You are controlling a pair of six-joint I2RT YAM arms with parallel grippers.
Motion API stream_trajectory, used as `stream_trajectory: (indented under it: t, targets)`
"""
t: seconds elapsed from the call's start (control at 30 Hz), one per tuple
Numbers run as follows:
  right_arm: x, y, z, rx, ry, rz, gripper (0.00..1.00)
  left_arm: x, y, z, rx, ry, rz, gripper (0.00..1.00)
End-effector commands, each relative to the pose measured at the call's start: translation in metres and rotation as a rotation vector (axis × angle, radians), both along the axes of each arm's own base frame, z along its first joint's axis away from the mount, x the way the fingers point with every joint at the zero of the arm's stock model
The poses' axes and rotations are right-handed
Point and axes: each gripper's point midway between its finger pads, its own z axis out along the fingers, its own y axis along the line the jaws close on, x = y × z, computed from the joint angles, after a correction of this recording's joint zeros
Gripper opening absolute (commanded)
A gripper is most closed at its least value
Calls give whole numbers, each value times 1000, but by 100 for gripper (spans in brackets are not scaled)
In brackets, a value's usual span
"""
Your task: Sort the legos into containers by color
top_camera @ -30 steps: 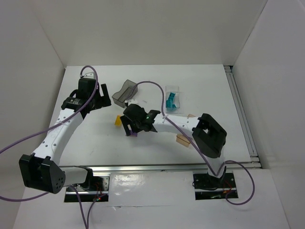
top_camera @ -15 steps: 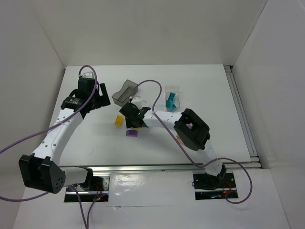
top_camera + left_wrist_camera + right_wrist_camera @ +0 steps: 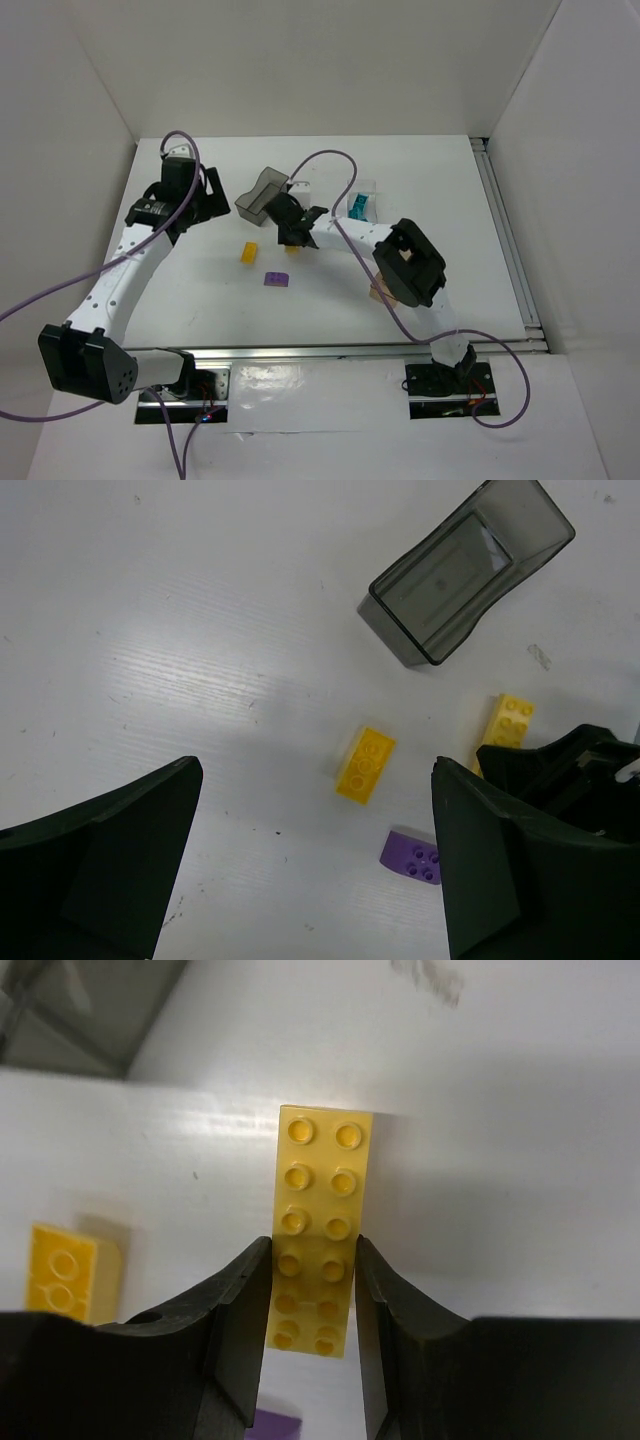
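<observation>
The smoky dark grey container [image 3: 262,192] is empty, so next my right gripper will lift the long yellow lego, carry it outward over that container and let go of it inside.
My right gripper [image 3: 294,233] [image 3: 312,1285] is shut on a long yellow lego [image 3: 320,1210], its fingers pressing on both long sides. It is just in front of the smoky dark grey container [image 3: 262,192] [image 3: 465,570]. A short yellow lego [image 3: 247,252] [image 3: 366,764] and a purple lego [image 3: 277,279] [image 3: 412,856] lie loose on the table. Teal legos sit in the clear container [image 3: 363,190]. The amber container [image 3: 381,293] is mostly hidden behind the right arm. My left gripper [image 3: 203,198] [image 3: 315,780] hangs open above the loose legos, holding nothing.
The table's right side ends at a metal rail [image 3: 508,240]. White walls close in the back and both sides. Purple cables [image 3: 320,165] loop over both arms. The long yellow lego [image 3: 508,725] and the right gripper's black body [image 3: 565,770] show in the left wrist view.
The right gripper has moved from over the purple lego back towards the dark grey container and closed on the long yellow lego. The left arm has barely shifted.
</observation>
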Motion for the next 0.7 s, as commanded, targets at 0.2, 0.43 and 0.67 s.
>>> stream_trajectory:
  t: [0.2, 0.43, 0.67]
  targets:
    - [82, 52, 123, 335, -280, -8, 24, -6, 8, 43, -69, -133, 106, 99]
    - [119, 85, 139, 384, -325, 2, 27, -10, 7, 48, -85, -172, 97, 99]
    - [146, 92, 120, 446, -332, -22, 30, -14, 8, 49, -64, -168, 82, 99]
